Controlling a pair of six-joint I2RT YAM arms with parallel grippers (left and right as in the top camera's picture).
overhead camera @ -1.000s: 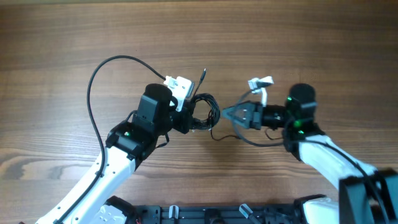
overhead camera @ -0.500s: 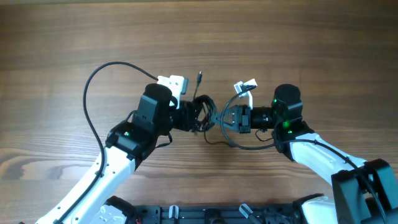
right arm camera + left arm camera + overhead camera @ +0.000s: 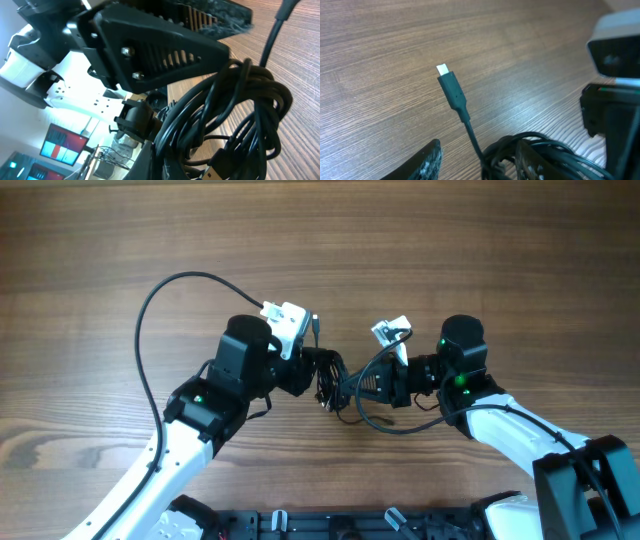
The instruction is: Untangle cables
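Note:
I should move my right gripper down to the bare tabletop beneath the bundle and let go of the coils there, because the cables hang raised above the wood.
The cables [image 3: 333,377] form a dark tangled bundle in the middle of the table, between my two grippers. One strand sticks up out of it and ends in a plug with a metal tip [image 3: 451,89]. My left gripper [image 3: 312,372] is at the bundle's left side and is open. In the left wrist view its fingers [image 3: 429,161] stand apart, one strand runs between them, and loops hang round the right finger. My right gripper [image 3: 360,385] is shut on the bundle's right side. The right wrist view shows coils [image 3: 227,117] pinched at its jaws [image 3: 160,167].
The bare wooden table [image 3: 480,240] stretches all around. A thick black arm cable [image 3: 148,310] arcs out to the left of the left arm. White camera mounts [image 3: 285,318] [image 3: 392,330] sit above both grippers. A black rail [image 3: 330,525] runs along the front edge.
My right gripper moved left to the bundle and closed on it. My left gripper, shut a second ago, opened and stayed at the bundle. The plug end swung left.

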